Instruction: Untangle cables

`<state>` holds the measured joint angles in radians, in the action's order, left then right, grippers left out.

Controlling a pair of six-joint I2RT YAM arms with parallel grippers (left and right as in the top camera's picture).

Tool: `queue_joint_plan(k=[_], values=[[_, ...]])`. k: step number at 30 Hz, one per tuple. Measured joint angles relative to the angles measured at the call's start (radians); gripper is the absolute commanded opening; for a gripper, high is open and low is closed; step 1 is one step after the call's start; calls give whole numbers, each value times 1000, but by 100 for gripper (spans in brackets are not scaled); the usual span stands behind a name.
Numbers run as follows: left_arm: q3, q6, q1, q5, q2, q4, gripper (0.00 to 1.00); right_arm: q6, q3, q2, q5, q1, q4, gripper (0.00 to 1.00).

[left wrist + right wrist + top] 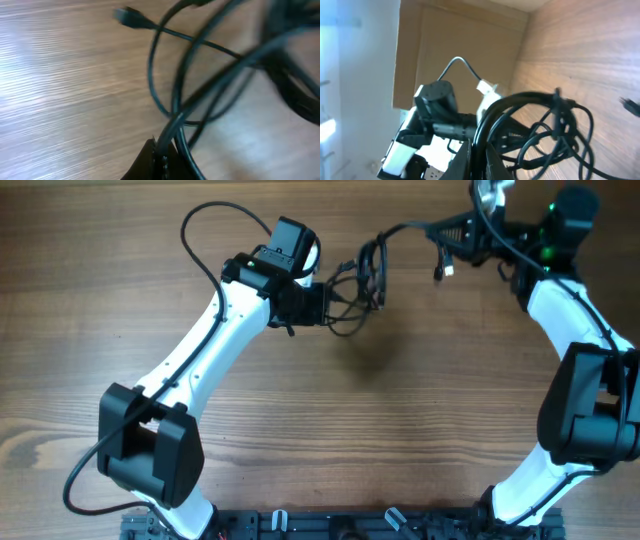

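The cord over bare table [425, 302] needs to come free, so I will move my right gripper down and back next and tilt its fingers down.
The cables [368, 275] are a bunch of thin black cords hanging in the air between my two arms at the back of the table. My left gripper [328, 302] is shut on strands at the bunch's left side; in the left wrist view the cords [200, 85] run up out of the closed jaws [165, 155], and a small plug [127, 17] shows at the top. My right gripper [445, 230] is shut on a cord that stretches left to the bunch; in the right wrist view the jaws [479, 160] clamp a black cable [540, 130] with loops beyond.
A silver-tipped plug end [441, 270] dangles below my right gripper. The wooden table [380, 420] lies beneath. A thicker black arm wire [205, 230] loops at the back left. A cardboard wall [460, 45] stands beyond the table's edge.
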<state>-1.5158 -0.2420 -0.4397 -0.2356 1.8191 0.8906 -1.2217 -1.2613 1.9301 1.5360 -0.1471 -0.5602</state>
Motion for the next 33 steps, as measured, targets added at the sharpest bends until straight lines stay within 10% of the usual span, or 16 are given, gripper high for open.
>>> queue_joint_plan(k=[6, 13, 16, 20, 33], values=[[4, 121, 5, -268, -27, 16, 35, 381, 83, 0, -258, 9, 610, 5], [4, 137, 165, -313, -97, 76, 44, 719, 78, -67, -678, 12, 1069, 5], [4, 137, 205, -313, -97, 59, 47, 768, 78, -161, -926, 12, 1157, 25], [5, 136, 171, -313, -97, 1, 50, 789, 76, -200, -1204, 11, 1195, 82], [11, -149, -92, -312, 150, -635, 62, 887, -129, -241, -1169, -3, 1399, 88]])
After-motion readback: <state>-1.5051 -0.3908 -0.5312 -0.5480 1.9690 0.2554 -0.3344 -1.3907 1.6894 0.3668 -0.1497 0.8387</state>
